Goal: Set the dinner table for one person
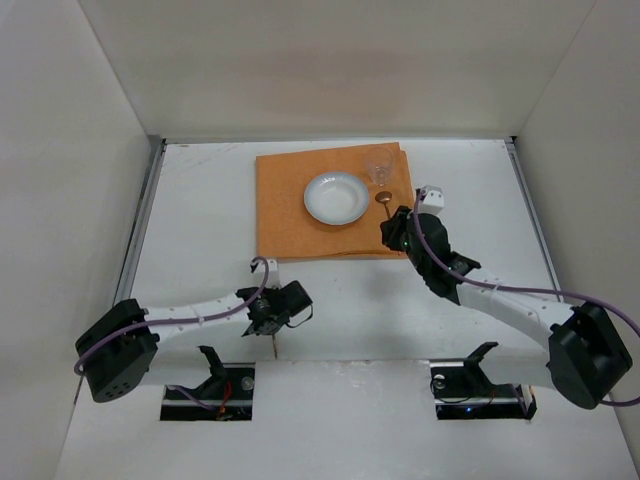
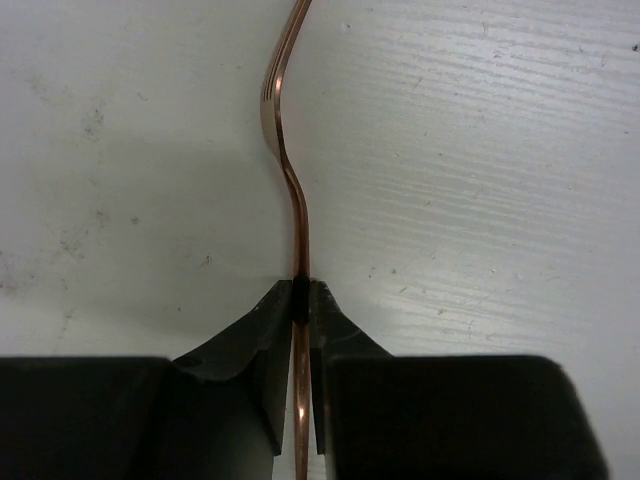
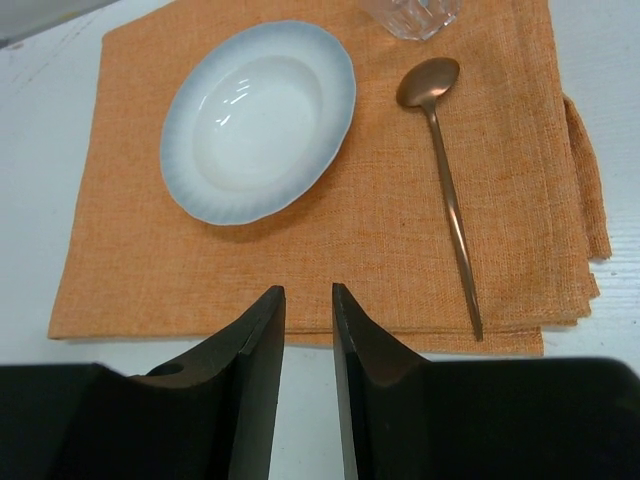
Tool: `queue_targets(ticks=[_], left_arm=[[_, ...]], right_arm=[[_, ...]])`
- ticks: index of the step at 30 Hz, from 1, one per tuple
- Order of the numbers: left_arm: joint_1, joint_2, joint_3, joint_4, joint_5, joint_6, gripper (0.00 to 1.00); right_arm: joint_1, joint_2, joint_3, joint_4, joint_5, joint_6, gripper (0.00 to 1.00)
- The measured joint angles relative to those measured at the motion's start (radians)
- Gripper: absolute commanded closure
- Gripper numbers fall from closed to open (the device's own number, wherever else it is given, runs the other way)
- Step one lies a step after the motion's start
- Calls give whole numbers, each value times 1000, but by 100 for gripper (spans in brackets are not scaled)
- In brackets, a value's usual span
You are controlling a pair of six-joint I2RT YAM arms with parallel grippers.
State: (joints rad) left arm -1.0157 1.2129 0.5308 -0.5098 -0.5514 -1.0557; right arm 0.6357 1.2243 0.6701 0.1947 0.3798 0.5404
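The robot's left gripper should move outward and let go of the copper utensil on the bare cloth across the plate from the spoon, since that cloth is outward of the gripper.
On the white dinner table lies an orange cloth. A white plate with a pale blue rim rests on it. A clear glass stands at the plate's far right, and a copper spoon lies to the plate's right. My left gripper is near the front edge, shut on a thin copper utensil seen edge-on between its jaws. Open and holding nothing, my right gripper hovers over the cloth's near edge, left of the spoon handle.
White walls close in the table on the left, back and right, with metal rails along the sides. The arm bases sit at the near edge. Bare white surface lies left of the cloth.
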Motion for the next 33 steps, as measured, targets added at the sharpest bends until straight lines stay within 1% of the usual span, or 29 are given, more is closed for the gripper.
queue_targets(ticks=[2, 5, 8, 11, 18, 23, 28, 33], left_arm=[[8, 6, 9, 0, 3, 14, 96], [40, 11, 39, -5, 6, 64, 96], [111, 18, 109, 22, 13, 150, 97], [182, 66, 207, 76, 29, 245, 97], [293, 269, 509, 239, 77, 509, 96], [409, 475, 706, 320, 117, 625, 96], [491, 650, 786, 311, 144, 699, 96], [526, 719, 801, 279, 161, 746, 95]], right_arm=[[0, -11, 0, 2, 0, 3, 66], [0, -15, 0, 4, -3, 7, 66], [0, -14, 0, 5, -9, 8, 66], [0, -14, 0, 8, -18, 11, 65], [0, -14, -23, 26, -22, 29, 64], [0, -14, -27, 35, -26, 33, 62], [0, -14, -32, 43, -29, 37, 61], [0, -8, -32, 46, -30, 37, 61]])
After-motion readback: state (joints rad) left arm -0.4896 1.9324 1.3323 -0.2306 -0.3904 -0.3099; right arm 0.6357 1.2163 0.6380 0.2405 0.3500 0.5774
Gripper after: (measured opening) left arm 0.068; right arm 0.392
